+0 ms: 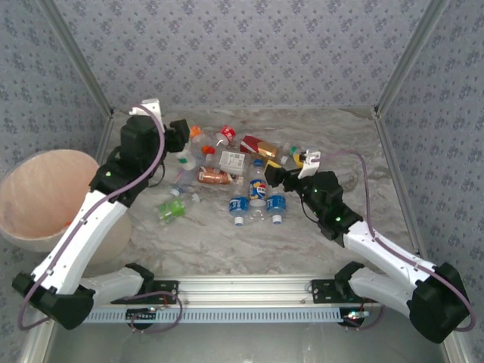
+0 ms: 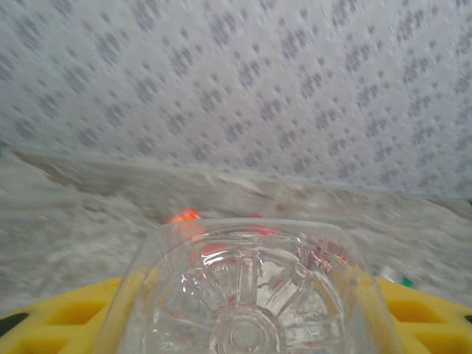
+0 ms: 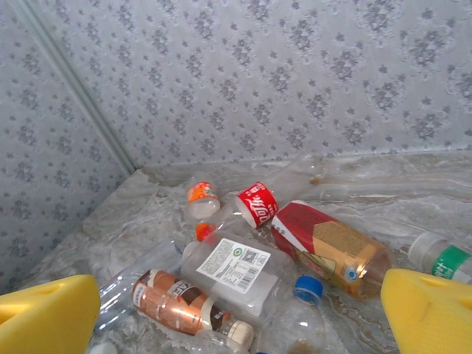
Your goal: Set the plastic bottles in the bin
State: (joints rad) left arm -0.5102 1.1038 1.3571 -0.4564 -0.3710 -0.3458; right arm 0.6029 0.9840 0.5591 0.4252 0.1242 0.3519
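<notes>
I will swing my left gripper back from the heap and over the bin's opening [image 1: 51, 193], to let go of the clear bottle that it is holding.
Several plastic bottles [image 1: 239, 175] lie in a heap at the middle of the table. The left gripper [image 1: 178, 136] hovers at the heap's far left. In the left wrist view this gripper [image 2: 245, 318] is shut on a clear bottle [image 2: 247, 284], whose ribbed base faces the camera between the yellow pads [image 2: 59, 318]. At the heap's right edge the right gripper [image 1: 277, 176] is open, and its wrist view shows the gripper [image 3: 243, 317] with empty jaws above a copper-label bottle [image 3: 173, 306], a white-label bottle [image 3: 232, 267] and a red-and-gold bottle [image 3: 332, 247]. The bin [image 1: 45, 198] stands at the left, beside the left arm.
A green bottle [image 1: 170, 209] lies apart at the front left of the heap, and three blue-label bottles [image 1: 239, 204] at its front. Patterned walls close in the table at the back and sides. A metal rail [image 1: 242, 291] runs along the near edge.
</notes>
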